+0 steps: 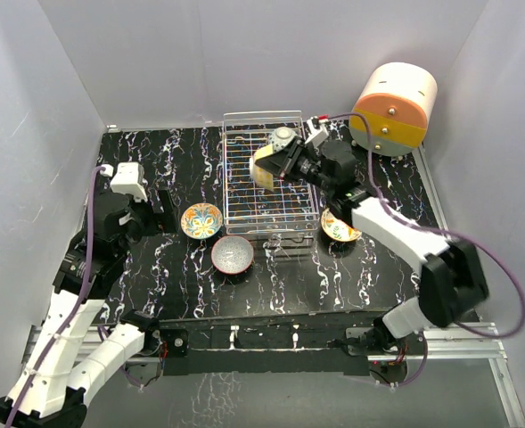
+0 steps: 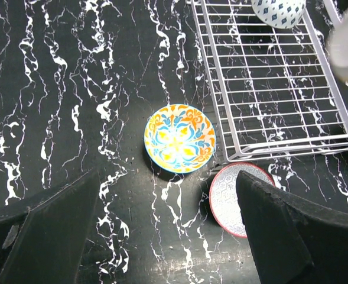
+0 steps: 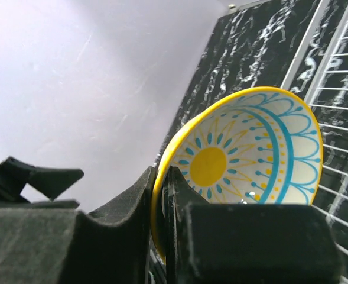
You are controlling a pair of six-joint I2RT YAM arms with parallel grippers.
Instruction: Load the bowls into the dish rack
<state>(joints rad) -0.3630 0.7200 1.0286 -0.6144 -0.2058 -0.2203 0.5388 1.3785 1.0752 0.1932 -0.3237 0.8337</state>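
Observation:
My right gripper needs to go down and to the left in the top view next, to let go over the rack's bare wires. The pale bowl fills a corner of the rack.
The silver wire dish rack (image 1: 260,114) stands at the table's middle back. One pale patterned bowl (image 1: 284,135) lies upside down in its far right corner, also in the left wrist view (image 2: 278,10). My right gripper (image 1: 278,165) is shut on the rim of a yellow-teal bowl (image 1: 264,168), held on edge over the rack; the right wrist view shows the fingers pinching it (image 3: 244,154). An orange-floral bowl (image 1: 201,220) and a red-rimmed bowl (image 1: 233,255) sit left of and in front of the rack. Another bowl (image 1: 340,228) sits right of the rack. My left gripper (image 1: 159,209) is open and empty.
An orange-and-cream cylindrical cabinet (image 1: 394,107) stands at the back right. Grey walls enclose the black marbled table on three sides. In the left wrist view the floral bowl (image 2: 179,138) and red-rimmed bowl (image 2: 233,195) lie close by the rack's near corner (image 2: 230,155).

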